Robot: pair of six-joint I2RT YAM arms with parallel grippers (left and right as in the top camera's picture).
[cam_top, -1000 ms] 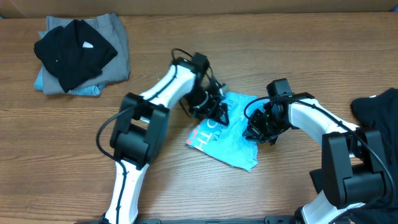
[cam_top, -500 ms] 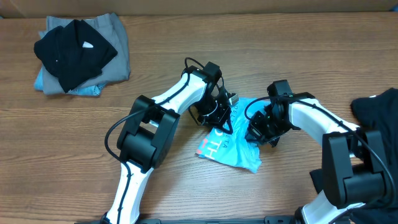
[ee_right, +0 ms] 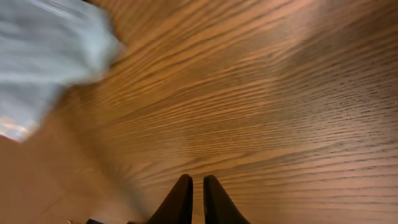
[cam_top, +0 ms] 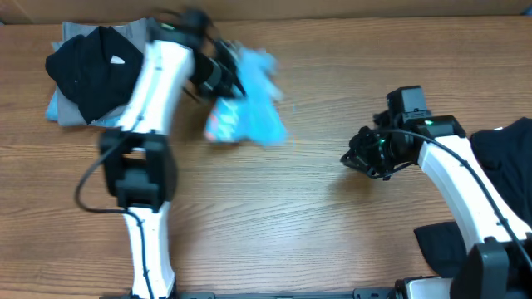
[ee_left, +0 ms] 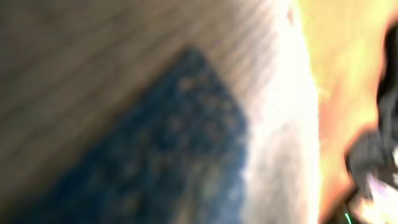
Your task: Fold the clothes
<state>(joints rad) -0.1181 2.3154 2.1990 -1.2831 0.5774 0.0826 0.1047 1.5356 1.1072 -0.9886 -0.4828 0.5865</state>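
My left gripper holds the T-shirt and should swing to the left in the overhead view, over the pile's black garment, to release it where other clothes already lie stacked.
The sky-blue T-shirt, bunched and motion-blurred, hangs from my left gripper, which is shut on it above the table's back left, just right of the clothes pile. The left wrist view is too blurred to make out the jaws. The shirt's pale blue cloth also shows at the top left of the right wrist view. My right gripper hovers over bare wood at the right, far from the shirt. Its fingers stand nearly together with nothing between them.
A pile at the back left has a black garment on top of grey cloth and pale blue cloth. Another black garment lies at the right edge, behind my right arm.
My left arm has swung from the table's middle up and left, carrying the blue T-shirt toward the pile. The right gripper is off the shirt and has drawn slightly right.
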